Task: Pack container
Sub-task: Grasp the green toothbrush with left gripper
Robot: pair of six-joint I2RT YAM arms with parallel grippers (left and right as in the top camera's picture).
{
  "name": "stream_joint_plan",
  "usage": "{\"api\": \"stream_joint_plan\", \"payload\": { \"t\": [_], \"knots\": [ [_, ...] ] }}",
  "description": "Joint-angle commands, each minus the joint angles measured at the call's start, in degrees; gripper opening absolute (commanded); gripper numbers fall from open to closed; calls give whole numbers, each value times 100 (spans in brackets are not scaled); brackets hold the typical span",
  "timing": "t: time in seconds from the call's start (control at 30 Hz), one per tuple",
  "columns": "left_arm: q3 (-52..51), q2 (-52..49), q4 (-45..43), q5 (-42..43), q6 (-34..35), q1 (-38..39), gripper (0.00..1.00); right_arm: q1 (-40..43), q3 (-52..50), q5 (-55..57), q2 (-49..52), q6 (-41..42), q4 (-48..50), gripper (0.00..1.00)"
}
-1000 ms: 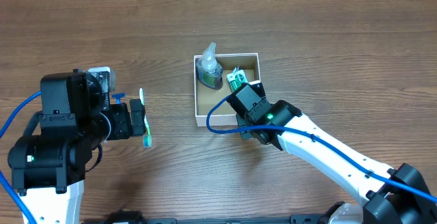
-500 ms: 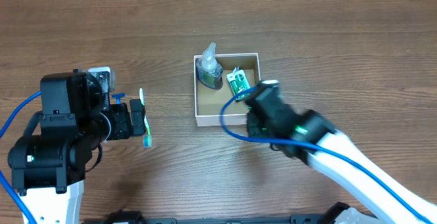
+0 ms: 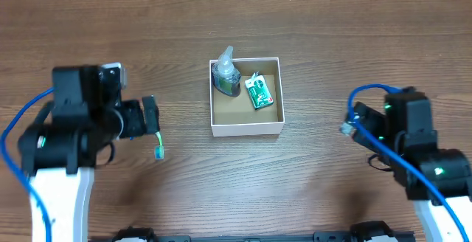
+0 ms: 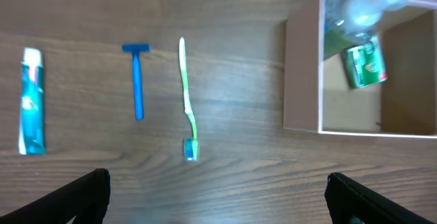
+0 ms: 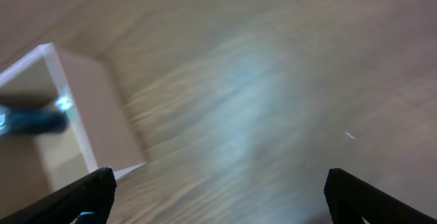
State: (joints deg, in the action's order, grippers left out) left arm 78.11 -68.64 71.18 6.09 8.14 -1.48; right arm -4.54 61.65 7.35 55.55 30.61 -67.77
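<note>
My left gripper moves down, open, onto the narrow part of the green toothbrush's handle [image 3: 159, 138] [image 4: 192, 123] near the middle of the brush next.
The container [image 3: 247, 130], a shallow white box with a brown floor, sits mid-table. Inside it stand a clear soap bottle [image 3: 225, 76] and a green packet [image 3: 259, 92]. My left gripper [image 3: 151, 116] hovers open to the box's left, above a green toothbrush [image 4: 188, 101]. The left wrist view also shows a blue razor [image 4: 138, 80], a toothpaste tube [image 4: 32, 101] and the container [image 4: 302, 74] at the right. Its jaws [image 4: 218, 197] stand wide with nothing between them. My right gripper [image 3: 354, 120] is open and empty, off to the right of the box [image 5: 82, 115].
Bare wooden tabletop surrounds the box on all sides. In the overhead view the left arm covers the razor and the toothpaste tube; only the toothbrush's lower end [image 3: 158, 150] pokes out. A blue cable [image 3: 369, 91] loops over the right arm.
My right gripper opened, left the green packet in the box and pulled back far to the right. The left arm shifted slightly and stayed open.
</note>
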Motion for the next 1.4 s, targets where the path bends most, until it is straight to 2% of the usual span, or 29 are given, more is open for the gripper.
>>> {"api": "stream_joint_plan", "payload": {
  "t": [0.0, 0.07, 0.2, 0.43, 0.9, 1.1, 1.17, 1.23, 1.3, 1.37],
  "knots": [
    [81, -767, -79, 146, 361, 37, 100, 649, 105, -581, 400, -385, -146, 100],
    [81, -1233, -192, 208, 525, 39, 100, 1019, 105, -896, 798, -702, -144, 100],
    [81, -2002, -435, 540, 522, 39, 100, 1449, 105, -901, 1499, -787, -127, 100],
    [81, -3228, -824, 544, 634, 44, 100, 1661, 105, -898, 2382, -859, -114, 100],
    [81, -4946, -1073, 601, 660, 195, 100, 1661, 105, -925, 2527, -859, -94, 100],
    [81, -5392, -1078, 601, 693, 195, 95, 1661, 105, -922, 2527, -859, -94, 100],
    [81, -5466, -1036, 599, 693, 195, 81, 1661, 105, -920, 2527, -859, -94, 100],
    [81, -5466, -997, 595, 691, 195, 75, 1661, 105, -918, 2527, -859, -94, 100],
    [81, -5466, -944, 584, 693, 195, 63, 1661, 105, -918, 2527, -859, -92, 100],
    [81, -5466, -887, 546, 695, 192, 56, 1661, 105, -918, 2527, -859, -90, 100]
  ]
}}
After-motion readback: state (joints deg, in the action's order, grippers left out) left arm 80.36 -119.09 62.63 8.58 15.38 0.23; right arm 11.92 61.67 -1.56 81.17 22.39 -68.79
